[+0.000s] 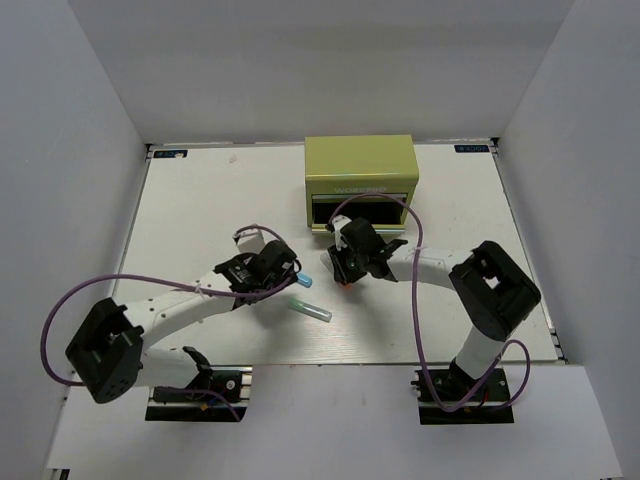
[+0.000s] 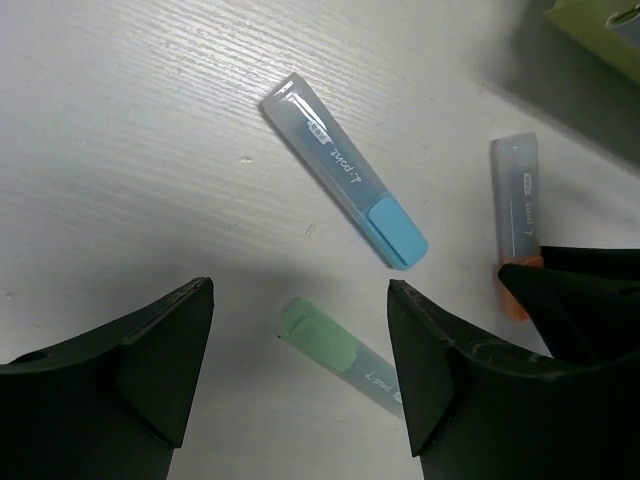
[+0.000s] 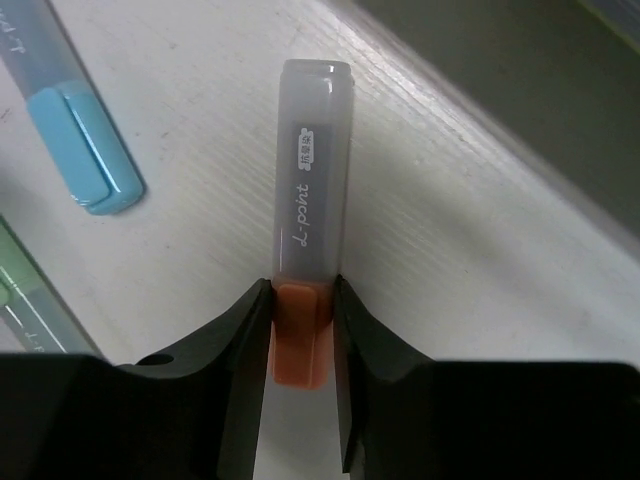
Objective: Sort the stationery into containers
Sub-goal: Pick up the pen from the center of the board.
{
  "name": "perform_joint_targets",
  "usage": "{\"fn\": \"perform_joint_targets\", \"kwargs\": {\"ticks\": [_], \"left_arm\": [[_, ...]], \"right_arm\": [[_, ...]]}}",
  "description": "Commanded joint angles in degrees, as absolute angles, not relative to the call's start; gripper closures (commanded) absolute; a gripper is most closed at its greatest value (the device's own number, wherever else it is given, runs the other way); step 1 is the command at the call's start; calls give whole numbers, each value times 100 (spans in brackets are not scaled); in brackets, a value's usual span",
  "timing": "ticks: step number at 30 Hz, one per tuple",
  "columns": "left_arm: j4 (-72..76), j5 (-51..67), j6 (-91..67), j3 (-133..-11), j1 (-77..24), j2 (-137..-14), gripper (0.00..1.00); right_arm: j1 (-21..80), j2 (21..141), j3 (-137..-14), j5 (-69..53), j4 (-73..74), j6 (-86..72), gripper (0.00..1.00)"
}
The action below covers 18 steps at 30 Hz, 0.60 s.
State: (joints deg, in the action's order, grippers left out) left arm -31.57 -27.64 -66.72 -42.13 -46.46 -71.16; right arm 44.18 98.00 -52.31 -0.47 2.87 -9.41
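Note:
I need to lift the orange-ended stick outward over the toolbox's front edge with my right gripper, then release it in the toolbox's dark opening [image 1: 359, 211], as that side of the toolbox is open.
The yellow-green toolbox [image 1: 360, 170] stands at the back centre, with a dark opening low in its front. My right gripper [image 3: 300, 300] is shut on the orange end of a translucent stick [image 3: 313, 190], which points toward the toolbox and seems to lie on the table. My left gripper [image 2: 300, 295] is open above the green-ended stick [image 2: 340, 352], whose green end lies between the fingers without touching them. The blue-ended stick [image 2: 345, 170] lies just beyond it. The orange-ended stick also shows in the left wrist view [image 2: 518, 215]. The slim grey-blue pen is out of view.
The two grippers are close together in front of the toolbox: left gripper [image 1: 283, 265], right gripper [image 1: 345, 262]. The blue-ended stick [image 1: 303, 281] and green-ended stick [image 1: 312, 308] lie between them. White walls enclose the table [image 1: 200, 200] on three sides. Purple cables loop off both arms.

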Motion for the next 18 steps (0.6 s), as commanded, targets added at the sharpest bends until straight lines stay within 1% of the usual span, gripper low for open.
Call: {"fn": "perform_joint_targets", "kwargs": {"ticks": [1, 2, 5, 7, 10, 11, 13, 15, 16, 18], "left_arm": [[-2936, -2726, -5576, -4535, -4632, -7329, 20], [-2883, -2672, -5450, -4535, -4580, -7382, 20], [-2883, -2541, -5212, -4605, -4526, -7584, 20], [-2935, -2470, -5142, -4719, -4465, -7672, 20], [-2997, -2312, -5203, -4851, -4359, -7856, 20], [-3058, -2242, -5203, -4852, -4359, -7910, 23], [-3146, -2119, -5659, -5018, -4298, -8093, 26], [-3199, -2013, -6271, -5080, -4245, -8235, 30], [-3251, -1847, -6449, -5132, -4193, -8305, 30], [-3252, -1732, -6923, -5185, -4192, -8420, 31]], "right_arm": [[4421, 9695, -4975, -580, 237, -870, 73], [4412, 9512, -4922, -702, 255, -653, 77], [4403, 9169, -4887, -1026, 378, -203, 81], [4412, 8773, -5000, -1159, 623, 515, 83], [4403, 8421, -5360, -1108, 1080, 1431, 90], [4386, 8368, -5448, -1081, 1194, 1633, 91], [4333, 8201, -5756, -818, 1432, 2195, 94], [4298, 8026, -5923, -600, 1573, 2765, 94], [4315, 8007, -5976, -511, 1521, 3056, 95], [4202, 7963, -6064, -361, 1564, 3567, 95]]}}
